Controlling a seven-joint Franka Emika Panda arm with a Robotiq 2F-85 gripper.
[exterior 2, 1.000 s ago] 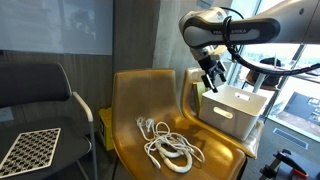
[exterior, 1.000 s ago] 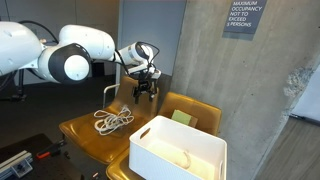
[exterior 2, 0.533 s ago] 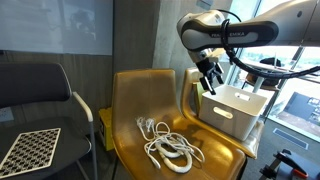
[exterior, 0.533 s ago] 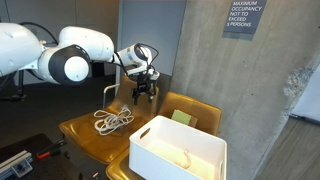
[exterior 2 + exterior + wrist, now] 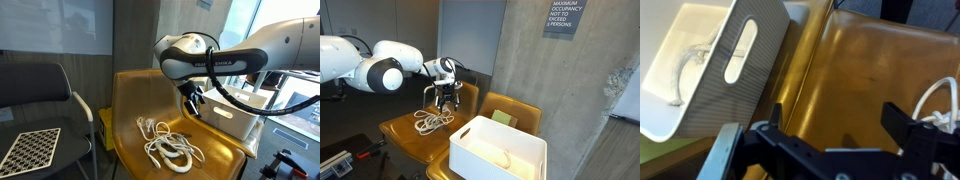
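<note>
The white ropes are my gripper's next goal, so I will bring it away from the white bin toward them, then down onto the bundle.
My gripper hangs open and empty over the seat of a yellow chair, just above and beside a loose bundle of white ropes. In an exterior view the gripper is up and to the right of the ropes, apart from them. In the wrist view the two dark fingers of the gripper stand wide over bare yellow seat, and a loop of white rope shows at the right edge.
A white plastic bin stands beside the chair with a white rope inside the bin. A second yellow chair holds a green item. A concrete pillar and a black chair stand nearby.
The arm has swung away from the bin side and come down toward the ropes on the chair seat. The jaws stay wide apart.
</note>
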